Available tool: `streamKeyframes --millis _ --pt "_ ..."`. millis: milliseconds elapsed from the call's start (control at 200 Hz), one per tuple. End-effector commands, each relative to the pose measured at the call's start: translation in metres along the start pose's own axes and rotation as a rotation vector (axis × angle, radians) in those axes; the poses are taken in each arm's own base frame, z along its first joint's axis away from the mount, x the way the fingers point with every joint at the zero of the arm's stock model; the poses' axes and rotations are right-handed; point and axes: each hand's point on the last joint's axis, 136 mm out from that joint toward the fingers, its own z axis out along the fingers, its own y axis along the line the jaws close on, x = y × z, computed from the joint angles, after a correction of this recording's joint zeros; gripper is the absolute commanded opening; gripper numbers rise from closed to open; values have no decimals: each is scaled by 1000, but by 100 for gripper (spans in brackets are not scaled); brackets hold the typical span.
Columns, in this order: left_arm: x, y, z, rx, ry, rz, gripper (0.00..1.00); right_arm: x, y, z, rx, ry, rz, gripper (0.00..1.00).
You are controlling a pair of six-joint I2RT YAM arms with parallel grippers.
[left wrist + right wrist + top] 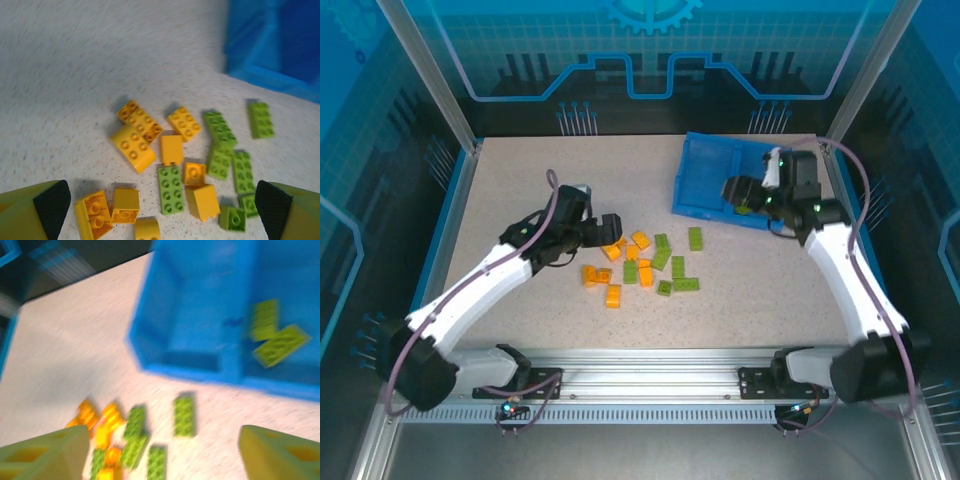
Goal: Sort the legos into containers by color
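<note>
My open left gripper lowers over the rounded orange brick [610, 252] [134, 148] next and closes on its sides, since bare tabletop borders that brick at the pile's edge.
Orange legos [612, 295] and green legos [662, 250] lie mixed in a loose pile at the table's middle. My left gripper [610, 226] hovers at the pile's left edge, open and holding nothing. From its wrist I look down on several orange and green bricks [171, 188] between the spread fingers of the left gripper [161, 207]. My right gripper [738, 190] hangs over the blue container tray [700, 165], open and empty. Two green bricks [272, 335] lie in the tray's right compartment [295, 370]. The left compartment [195, 315] holds no bricks.
A single green brick [695, 238] lies apart, between the pile and the tray's near wall. Metal posts and blue transparent panels [640, 60] enclose the table. The arm bases sit on a rail [650, 385] along the near edge.
</note>
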Motion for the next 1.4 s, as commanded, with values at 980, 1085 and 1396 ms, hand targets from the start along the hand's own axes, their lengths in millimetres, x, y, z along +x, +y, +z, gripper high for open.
streamKeyframes --millis 980,1085,1396 --pt "64 39 140 -281 302 -386 75 150 105 -22 -226 380 -264 100" --pt "59 35 144 -273 298 -374 75 148 108 -21 -223 376 -275 100" --pt "67 49 150 -313 323 -387 64 150 107 -24 -206 373 -275 100"
